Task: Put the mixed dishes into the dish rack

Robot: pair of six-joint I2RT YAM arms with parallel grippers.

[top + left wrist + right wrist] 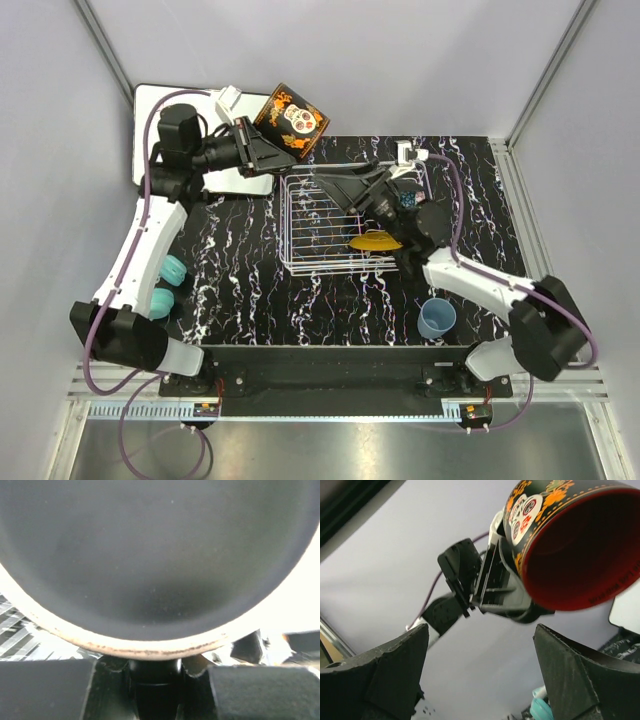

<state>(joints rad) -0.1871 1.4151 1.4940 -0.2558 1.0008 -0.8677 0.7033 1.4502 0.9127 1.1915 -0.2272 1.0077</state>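
Note:
My left gripper moves down to the rack's corner by the whiteboard next, tilting the mug with its opening down, and releases it, since the wires there stand bare.
My left gripper [265, 135] is shut on the black mug with red inside [291, 120] and holds it in the air past the far left corner of the white wire dish rack [305, 245]. The mug's dark base [160, 555] fills the left wrist view, with its handle between my fingers [45, 690]. My right gripper [335, 185] is open and empty above the rack, and in its wrist view [480, 635] it faces the mug [580, 555]. A yellow plate [375, 241] sits at the rack's right side. A light-blue cup [437, 318] stands front right.
Teal headphones [170, 285] lie at the left by the left arm. A white whiteboard [160, 100] lies at the back left. A blue patterned item [408, 200] shows partly behind the right wrist. Grey walls enclose the black marbled mat [250, 260].

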